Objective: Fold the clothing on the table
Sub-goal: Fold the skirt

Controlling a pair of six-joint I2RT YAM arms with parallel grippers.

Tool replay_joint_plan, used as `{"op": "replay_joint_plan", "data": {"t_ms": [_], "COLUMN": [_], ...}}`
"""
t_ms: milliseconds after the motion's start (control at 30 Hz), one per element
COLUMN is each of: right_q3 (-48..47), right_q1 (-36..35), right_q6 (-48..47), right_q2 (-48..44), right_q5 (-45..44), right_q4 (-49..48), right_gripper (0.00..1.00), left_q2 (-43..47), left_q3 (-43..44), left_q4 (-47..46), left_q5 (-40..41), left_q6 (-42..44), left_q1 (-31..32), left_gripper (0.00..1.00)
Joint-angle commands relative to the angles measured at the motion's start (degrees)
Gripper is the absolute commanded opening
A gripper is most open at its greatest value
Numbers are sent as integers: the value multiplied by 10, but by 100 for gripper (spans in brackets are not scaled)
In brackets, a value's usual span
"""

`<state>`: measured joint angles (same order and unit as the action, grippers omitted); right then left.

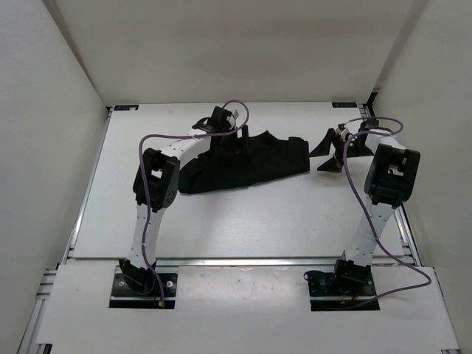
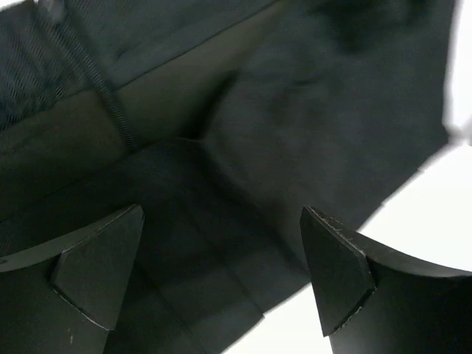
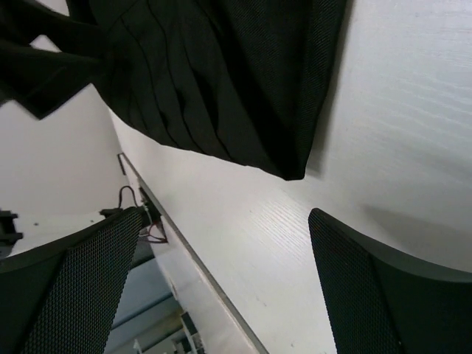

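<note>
I will move my right gripper down and to the left in the top view and close it on the cloth's near corner [image 1: 307,170] [image 3: 292,172], because there is only bare tabletop between the gripper's fingers.
The black clothing [image 1: 251,166] lies crumpled in a wide band across the far middle of the white table [image 1: 221,221]. My left gripper [image 1: 230,136] hangs over the garment's far left part, jaws open. In the left wrist view its fingers [image 2: 96,273] stand wide apart above dark fabric [image 2: 243,147], and nothing is pinched between them. My right gripper [image 1: 328,155] is open just right of the garment's right end, apart from it. In the right wrist view the cloth's corner [image 3: 221,81] lies beyond the open gripper [image 3: 228,287], with bare tabletop [image 3: 383,110] between the fingers.
White walls [image 1: 51,147] enclose the table on three sides. Aluminium rails [image 1: 236,260] run along the near edge and the sides. Purple cables [image 1: 151,192] loop along both arms. The arm bases [image 1: 144,284] are bolted at the front.
</note>
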<state>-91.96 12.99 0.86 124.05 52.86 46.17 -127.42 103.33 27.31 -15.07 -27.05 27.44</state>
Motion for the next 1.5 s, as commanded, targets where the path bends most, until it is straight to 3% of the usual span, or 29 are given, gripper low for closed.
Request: {"op": "replay_joint_plan", "data": {"t_ms": [0,200,433,633,833,1000,1167,1367,1433,1467], "right_q3": [14,37,28,15,95,223,260,228,217,211], "right_q1": [4,-17,-40,-64,-82,-86,-90,-100,-108,-110], "right_q6": [38,59,99,140,227,352,407,419,410,408], "right_q2": [10,33,59,77,52,8,-14,2,8,10], "right_q5": [56,58,43,23,-5,-28,-55,-82,-85,-91], "right_q4": [-21,-49,-88,-134,-269,-430,-526,-552,-553,-551], "right_gripper": [99,99,99,99,100,89,77,53,39,28], "left_q2": [-8,66,32,30,34,46,64,73,79,77], "left_q3": [27,-73,-16,-30,-57,-103,-134,-144,-150,-152], "left_q4": [41,-38,-13,-23,-17,-36,-44,-37,-35,-33], "left_q5": [44,64,37,37,33,30,27,13,11,9], "left_q6": [-19,-32,-16,-18,0,4,10,24,27,31], "left_q1": [9,9,24,28,31,30,29,27,25,24], "left_gripper": [99,99,99,99,98,99,99,99,99,99]}}
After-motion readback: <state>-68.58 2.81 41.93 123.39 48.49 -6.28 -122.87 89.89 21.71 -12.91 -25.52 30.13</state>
